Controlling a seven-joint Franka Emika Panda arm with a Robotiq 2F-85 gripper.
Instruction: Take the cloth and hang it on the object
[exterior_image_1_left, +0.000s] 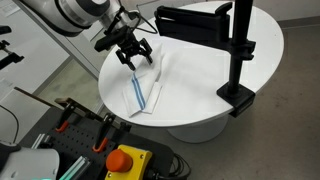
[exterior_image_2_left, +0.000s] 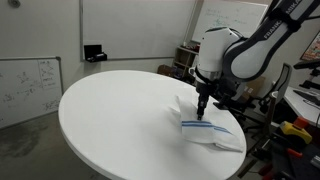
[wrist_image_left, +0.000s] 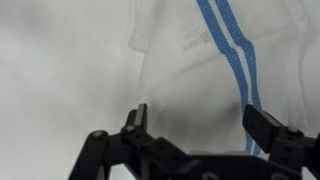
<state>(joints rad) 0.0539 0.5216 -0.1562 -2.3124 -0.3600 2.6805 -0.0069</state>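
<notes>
I will lower my gripper a little further, and next close its fingers on the cloth (wrist_image_left: 198, 121) beside the cloth's blue stripes.
The cloth (exterior_image_1_left: 148, 85), a white towel with blue stripes, lies flat on the round white table (exterior_image_1_left: 200, 95) near its edge; it also shows in an exterior view (exterior_image_2_left: 212, 132) and in the wrist view (wrist_image_left: 200, 70). My gripper (exterior_image_1_left: 134, 60) is open and hovers just above the cloth's far end, with the fingers spread on either side of the fabric (wrist_image_left: 200, 125); in an exterior view it points straight down (exterior_image_2_left: 203, 113). The object, a tall black stand (exterior_image_1_left: 240, 55) with a wide black bar on top, is clamped at the table edge, apart from the gripper.
A red emergency button on a yellow box (exterior_image_1_left: 126, 158) and clamps sit beside the table. A whiteboard (exterior_image_2_left: 30, 85) leans against the wall, and a small black device (exterior_image_2_left: 95, 52) stands behind the table. Equipment clutter (exterior_image_2_left: 295, 115) stands near the arm.
</notes>
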